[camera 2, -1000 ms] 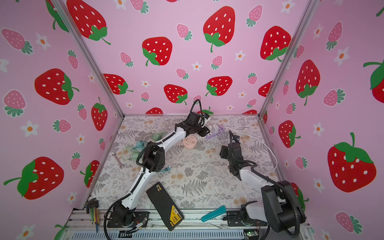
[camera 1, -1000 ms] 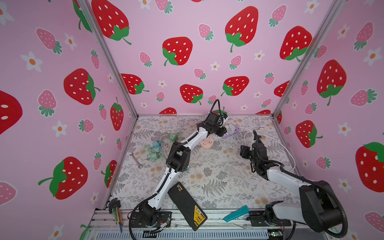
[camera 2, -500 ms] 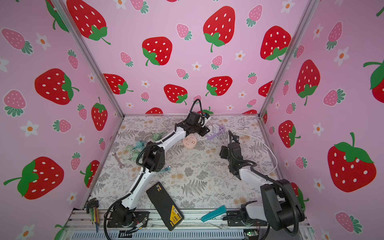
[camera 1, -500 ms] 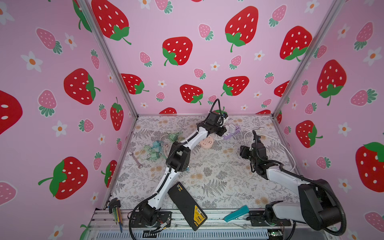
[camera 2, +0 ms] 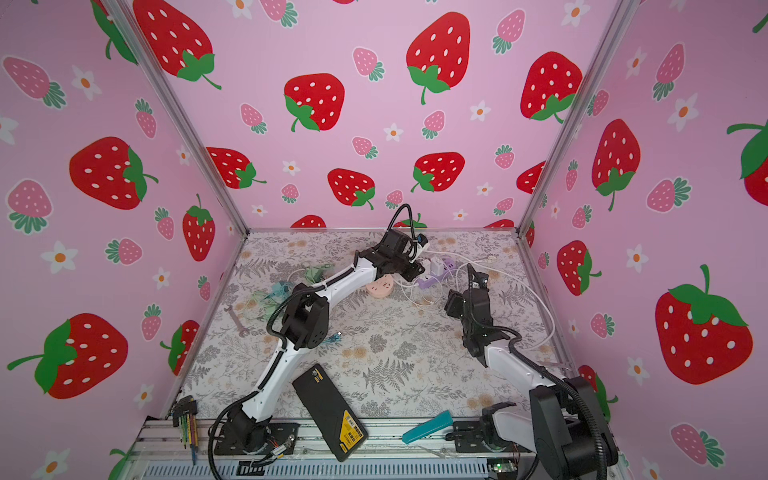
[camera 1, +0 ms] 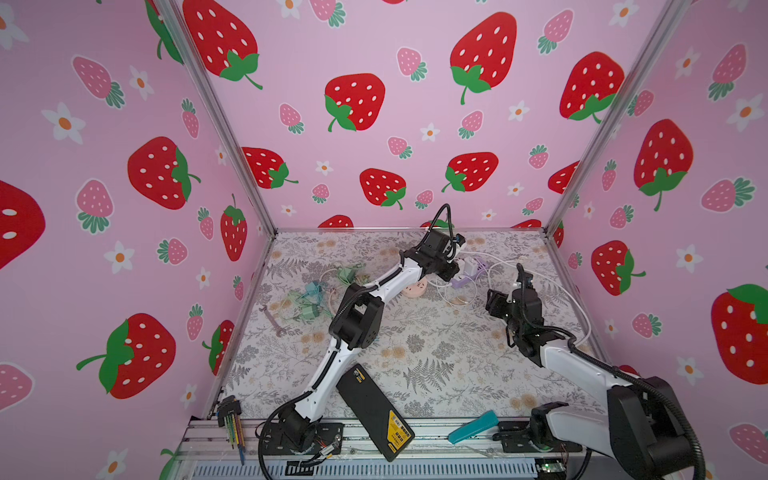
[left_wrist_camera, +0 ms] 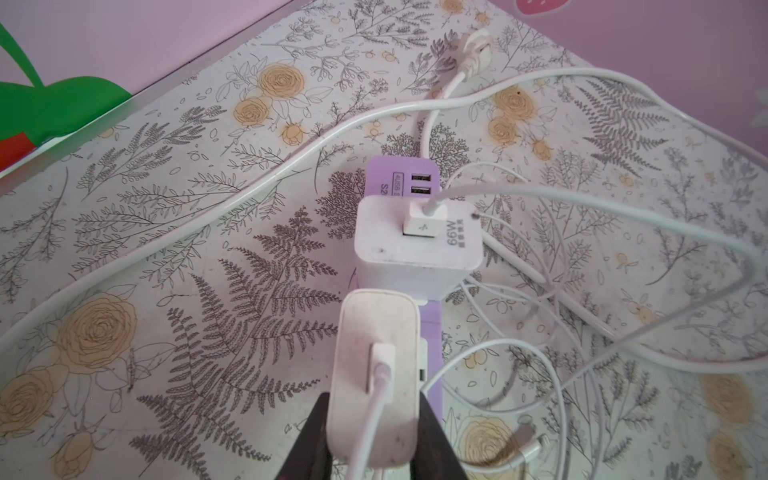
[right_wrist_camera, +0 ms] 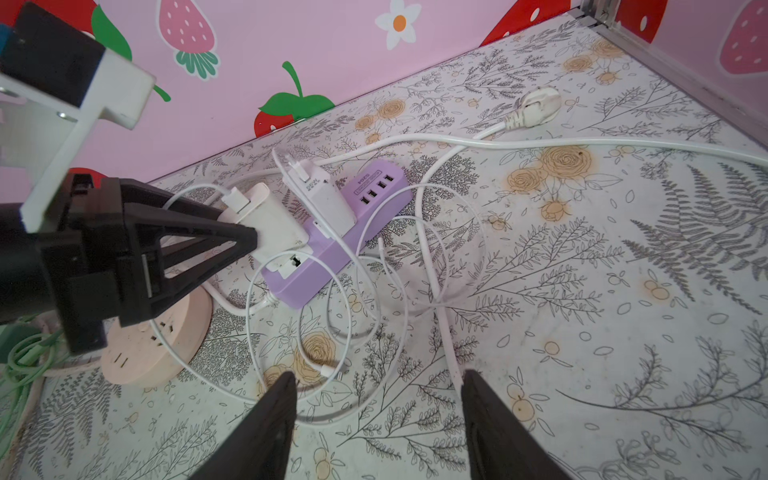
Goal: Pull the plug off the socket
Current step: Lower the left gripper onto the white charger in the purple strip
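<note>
The plug nearer the socket strip's cord end and the strip are near the wall, so my left gripper will drag both back toward my base onto the bare tabletop and release them.
A purple socket strip [right_wrist_camera: 332, 257] lies near the back wall of the table, and two white plugs stand in it. My left gripper [left_wrist_camera: 374, 399] is shut on the plug [left_wrist_camera: 376, 353] nearer the strip's cord end, one dark finger [right_wrist_camera: 232, 241] pressed on each side. The other plug, a square charger [left_wrist_camera: 415, 245], stands free beside it. In both top views the left gripper [camera 1: 455, 268] sits at the strip [camera 1: 467, 279]. My right gripper [right_wrist_camera: 378, 377] hangs open over bare tabletop and loose cable, a short way in front of the strip [camera 2: 432, 279].
White cables [right_wrist_camera: 374, 324] loop around the strip, and a loose white wall plug [right_wrist_camera: 536, 108] lies near the back right corner. A round pink power strip [right_wrist_camera: 153, 353] sits under the left gripper. Green cables [camera 1: 311, 299], a wrench [camera 1: 272, 320] and a black box [camera 1: 374, 411] lie further left and front.
The left gripper's jaws have closed onto the white plug. Both arms have moved a little to the right and front, and the strip has shifted along with the left gripper.
</note>
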### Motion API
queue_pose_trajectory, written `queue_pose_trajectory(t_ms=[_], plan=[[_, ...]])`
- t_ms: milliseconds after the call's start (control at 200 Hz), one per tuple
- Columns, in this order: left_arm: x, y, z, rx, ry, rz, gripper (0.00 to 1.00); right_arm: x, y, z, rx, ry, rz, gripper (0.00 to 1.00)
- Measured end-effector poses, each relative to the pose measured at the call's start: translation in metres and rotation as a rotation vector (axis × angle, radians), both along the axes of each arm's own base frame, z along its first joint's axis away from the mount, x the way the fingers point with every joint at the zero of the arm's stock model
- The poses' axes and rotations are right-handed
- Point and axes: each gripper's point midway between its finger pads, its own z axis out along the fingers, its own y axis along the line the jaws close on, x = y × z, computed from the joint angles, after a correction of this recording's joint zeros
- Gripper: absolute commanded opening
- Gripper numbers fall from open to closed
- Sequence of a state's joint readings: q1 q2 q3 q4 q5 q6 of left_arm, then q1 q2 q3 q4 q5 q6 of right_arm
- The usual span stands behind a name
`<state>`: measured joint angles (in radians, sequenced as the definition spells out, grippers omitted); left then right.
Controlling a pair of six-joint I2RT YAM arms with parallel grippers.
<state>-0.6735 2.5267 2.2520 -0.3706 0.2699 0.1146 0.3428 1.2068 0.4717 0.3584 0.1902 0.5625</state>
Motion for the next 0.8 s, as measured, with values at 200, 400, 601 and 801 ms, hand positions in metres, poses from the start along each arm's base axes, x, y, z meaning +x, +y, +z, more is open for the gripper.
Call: queue_pose_trajectory(t_ms=[200,400,601,801], plan=[[-0.035,-0.003,-0.001,0.044,-0.021,-0.019,0.16,0.001,-0.012,0.002,0.029,-0.003,-0.044,0.65],[-0.078,0.0,-0.001,0.073,-0.051,-0.03,0.15,-0.003,-0.024,0.0,0.088,-0.003,-0.076,0.65],[-0.109,0.016,-0.002,0.091,-0.065,-0.014,0.15,-0.005,-0.03,0.001,0.129,-0.007,-0.09,0.65],[-0.127,0.032,-0.003,0.106,-0.071,-0.001,0.14,-0.004,-0.025,-0.004,0.154,0.012,-0.072,0.65]])
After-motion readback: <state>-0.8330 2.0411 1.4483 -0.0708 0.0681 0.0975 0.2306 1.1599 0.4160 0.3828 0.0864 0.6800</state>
